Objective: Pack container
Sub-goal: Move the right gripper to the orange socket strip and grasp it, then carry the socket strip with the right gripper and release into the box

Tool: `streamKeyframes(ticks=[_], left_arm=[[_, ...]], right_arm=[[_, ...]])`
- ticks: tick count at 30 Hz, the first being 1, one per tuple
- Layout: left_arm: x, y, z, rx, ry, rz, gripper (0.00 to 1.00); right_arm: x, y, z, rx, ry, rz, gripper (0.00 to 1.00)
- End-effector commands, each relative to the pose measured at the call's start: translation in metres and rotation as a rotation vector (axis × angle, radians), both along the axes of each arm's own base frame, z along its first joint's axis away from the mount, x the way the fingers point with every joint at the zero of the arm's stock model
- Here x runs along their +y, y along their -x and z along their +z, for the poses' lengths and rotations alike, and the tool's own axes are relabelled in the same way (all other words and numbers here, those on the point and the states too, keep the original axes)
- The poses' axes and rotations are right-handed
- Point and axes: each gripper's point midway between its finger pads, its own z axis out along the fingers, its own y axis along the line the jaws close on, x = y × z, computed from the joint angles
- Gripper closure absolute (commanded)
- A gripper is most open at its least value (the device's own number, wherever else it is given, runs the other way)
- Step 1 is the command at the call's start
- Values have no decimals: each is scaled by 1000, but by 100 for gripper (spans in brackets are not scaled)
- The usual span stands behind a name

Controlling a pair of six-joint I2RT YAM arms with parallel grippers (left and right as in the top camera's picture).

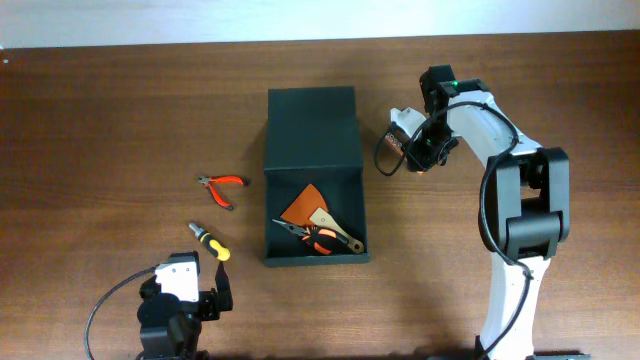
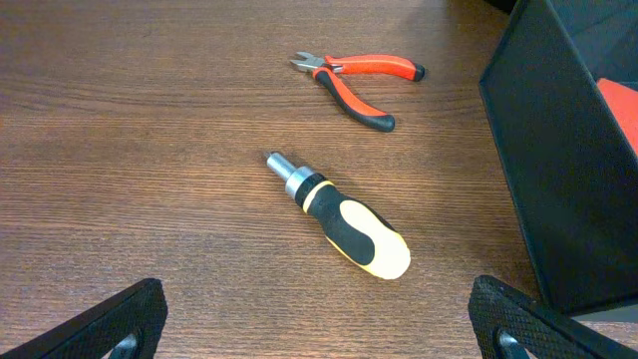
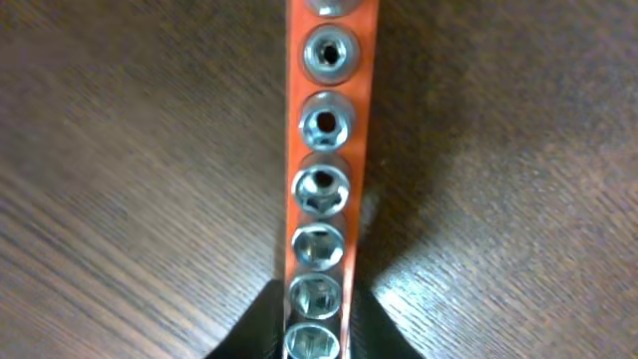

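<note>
My right gripper lifts the bar over the scraper [image 1: 324,219] next, back and to the left in the overhead view, then lowers and releases it in the open container.
The dark green container [image 1: 315,258] lies open at the table's middle, its flap lid [image 1: 312,130] folded back. Inside are an orange piece [image 1: 302,208], a scraper and pliers. Its wall shows at the right of the left wrist view [image 2: 558,170]. A yellow-and-black screwdriver [image 1: 210,243] [image 2: 344,219] and red-handled cutters [image 1: 222,187] [image 2: 359,80] lie left of it. My left gripper [image 2: 319,334] is open and empty, just short of the screwdriver. My right gripper [image 1: 418,150] [image 3: 319,329] is shut on an orange rail of metal sockets [image 3: 324,150], right of the lid.
The brown wooden table [image 1: 100,120] ends at a pale wall strip along the back. The right arm [image 1: 520,210] reaches in from the front right. A black cable [image 1: 110,300] loops beside the left arm's base.
</note>
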Motion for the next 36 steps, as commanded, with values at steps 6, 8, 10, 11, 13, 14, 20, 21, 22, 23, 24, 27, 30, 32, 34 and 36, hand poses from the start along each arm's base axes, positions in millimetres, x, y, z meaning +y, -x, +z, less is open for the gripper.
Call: streamKeyframes(ticks=[6,8,10,11,13,14,20,21,22,23,24,27,30,32,34,36], left_arm=[[2,0,0,-6,3,11,1],[2,0,0,-6,3,11,1],[2,0,0,-6,3,11,1],[2,0,0,-6,3,11,1],[2,0,0,-6,3,11,1],[2,0,0,-6,3,11,1],[2,0,0,-6,3,11,1],[2,0,0,-6,3,11,1],[2,0,0,-6,3,11,1],[2,0,0,-6,3,11,1],[2,0,0,-6,3,11,1],[2,0,0,-6,3,11,1],[2,0,0,-6,3,12,1],[2,0,0,-6,3,11,1],[2,0,0,-6,3,11,1],[2,0,0,-6,3,11,1]], right_arm=[[3,10,-10,36,5,4,91],[3,10,-10,37,5,-4,96],[3,10,-10,39,6,-21,96],[3,9,-8,38,5,-29,96],[3,6,-2,29,3,-49,96],[4,3,3,21,2,-49,96],[6,-14,47,-56,-10,-60,96],[6,-16,55,-66,-13,-70,96],[7,-18,64,-74,-16,-75,96],[9,-18,74,-82,-27,-74,96],[11,-18,82,-86,-40,-72,96],[22,-13,108,-96,-80,-58,96],[36,-1,130,-91,-120,-33,96],[50,11,145,-92,-147,-1,96],[63,23,160,-96,-162,32,96],[79,39,175,-102,-167,77,96]])
